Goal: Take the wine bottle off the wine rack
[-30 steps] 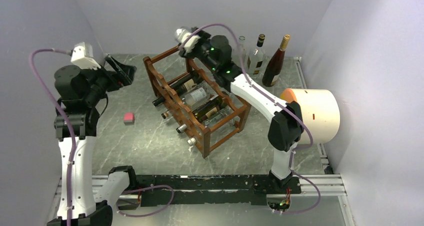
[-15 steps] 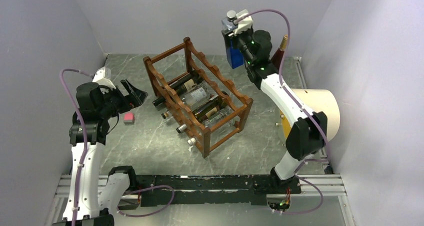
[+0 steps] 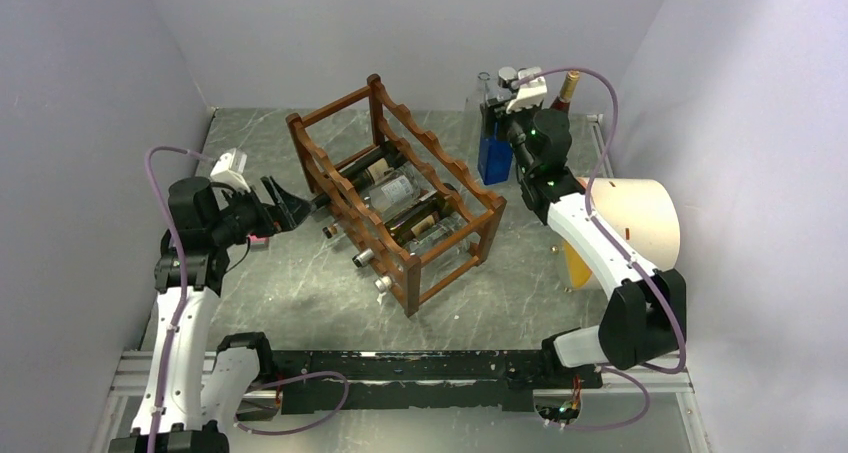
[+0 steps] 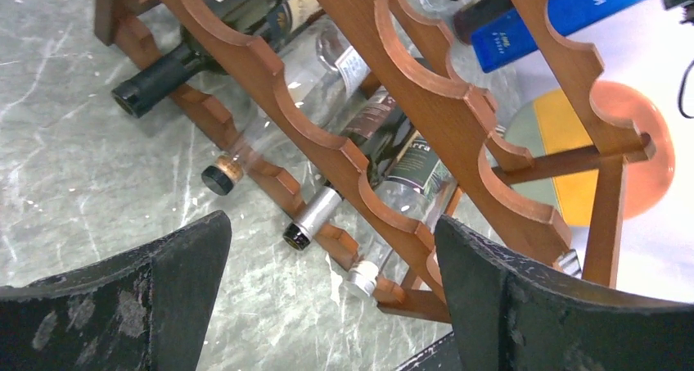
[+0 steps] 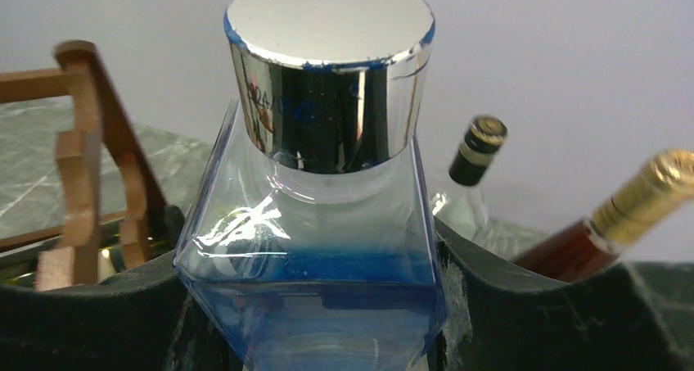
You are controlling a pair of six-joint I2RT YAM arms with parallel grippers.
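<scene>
The blue bottle (image 3: 493, 158) hangs raised, so my right gripper needs to lower it rightward in the top view toward the tabletop before the upright bottles and release it.
The reddish-brown wine rack (image 3: 430, 143) stands mid-table with several bottles lying in it, necks toward the front left. My right gripper (image 3: 508, 121) is shut on a blue square bottle (image 3: 493, 158) with a silver cap, held upright at the back right, beyond the rack's far end. In the right wrist view my gripper (image 5: 315, 305) clamps the blue bottle (image 5: 315, 248) below its shoulder. My left gripper (image 3: 288, 205) is open and empty, close to the rack's left end. In the left wrist view my gripper (image 4: 331, 232) faces the bottle necks in the rack (image 4: 425, 109).
Upright bottles stand at the back right: a dark one with a gold top (image 3: 567, 88) and a clear one (image 3: 484, 81). A cream cylinder with an orange face (image 3: 630, 223) lies at the right. A small pink block (image 3: 257, 239) sits under my left gripper. Walls enclose three sides.
My right arm swung from over the rack to the back right and lowered the blue bottle. My left arm came down and moved right toward the rack's left end.
</scene>
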